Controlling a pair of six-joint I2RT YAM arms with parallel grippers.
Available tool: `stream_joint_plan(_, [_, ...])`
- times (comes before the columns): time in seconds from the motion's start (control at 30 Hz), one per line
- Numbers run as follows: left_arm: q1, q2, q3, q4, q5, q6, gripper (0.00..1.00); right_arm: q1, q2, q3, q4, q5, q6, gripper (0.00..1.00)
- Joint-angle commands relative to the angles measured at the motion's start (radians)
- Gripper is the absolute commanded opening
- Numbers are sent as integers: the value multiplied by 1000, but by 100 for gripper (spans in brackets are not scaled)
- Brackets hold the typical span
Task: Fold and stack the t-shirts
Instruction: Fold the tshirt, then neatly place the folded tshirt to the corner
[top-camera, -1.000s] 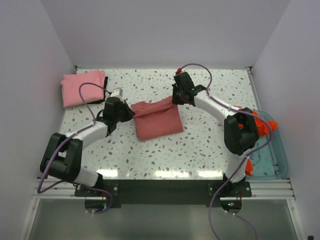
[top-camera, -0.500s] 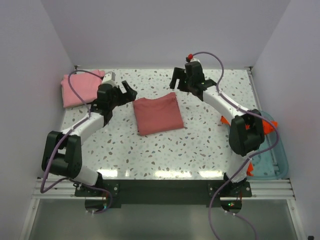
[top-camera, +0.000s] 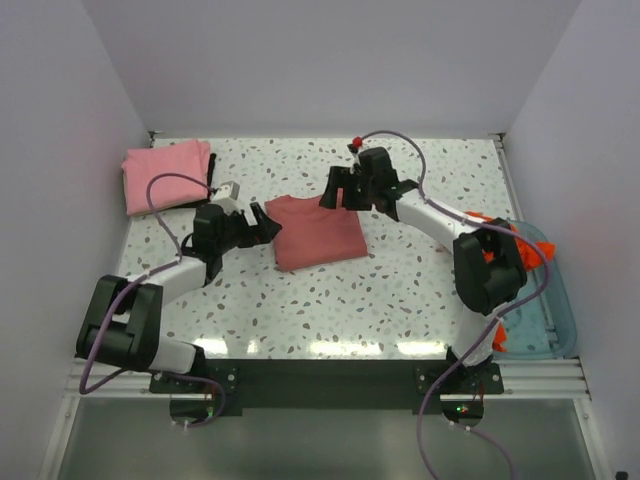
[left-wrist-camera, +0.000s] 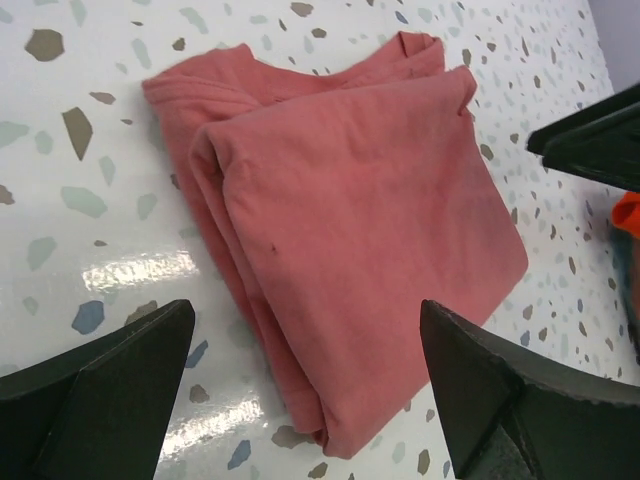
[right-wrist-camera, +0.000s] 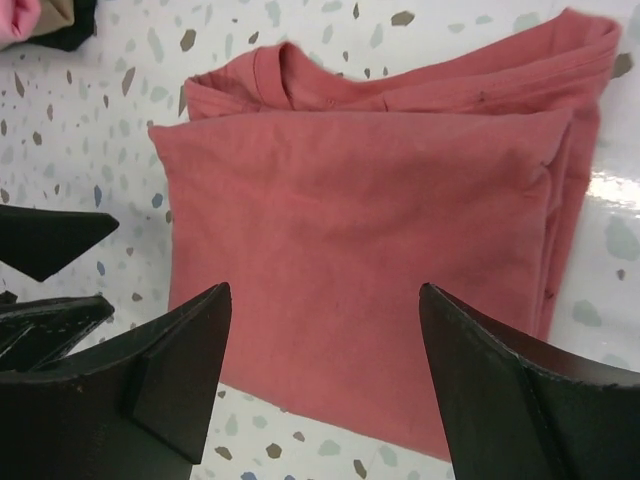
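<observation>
I need to move my left gripper down toward the right in the top view next, onto the dusty rose-red t-shirt's closest side (top-camera: 287, 240) (left-wrist-camera: 290, 270), because the t-shirt is already folded small.
A dusty rose-red t-shirt (top-camera: 315, 232) lies folded on the middle of the table, also in the left wrist view (left-wrist-camera: 350, 230) and the right wrist view (right-wrist-camera: 370, 240). My left gripper (top-camera: 262, 226) hovers open at its left edge, jaws wide above the fold (left-wrist-camera: 308, 305), holding nothing. At the shirt's far edge my right gripper (top-camera: 340, 190) is open too, with nothing held (right-wrist-camera: 325, 290). A lighter pink t-shirt (top-camera: 165, 175) lies folded at the back left. A bright orange t-shirt (top-camera: 515, 252) is bunched at the right, partly hidden by the right arm.
A pale blue plastic tray (top-camera: 560, 320) sits at the table's right edge under the orange cloth. White walls close in the back and both sides. The right arm's cable loops above the back of the table.
Both grippers opened and let go of the rose-red shirt, which now lies flat and folded. They rose and drew apart, then came back close to its left and far edges.
</observation>
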Motion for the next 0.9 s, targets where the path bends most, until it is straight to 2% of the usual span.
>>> stream_joint_plan(0.0, [-2,2,-51,171,124,11,100,6,49,-16,38,-91,-8,79])
stream_joint_plan(0.4, [-2,97,-113,239,167,-33,100,5,220,-32,-91,-63,-15,77])
stream_joint_plan(0.6, [0,152,-91,248,155,-39,100,6,231,-99,-82,-76,22,76])
stream_joint_plan(0.87, [0,281,-2,289,168,-121,100,6,220,-61,-238,-40,-22,76])
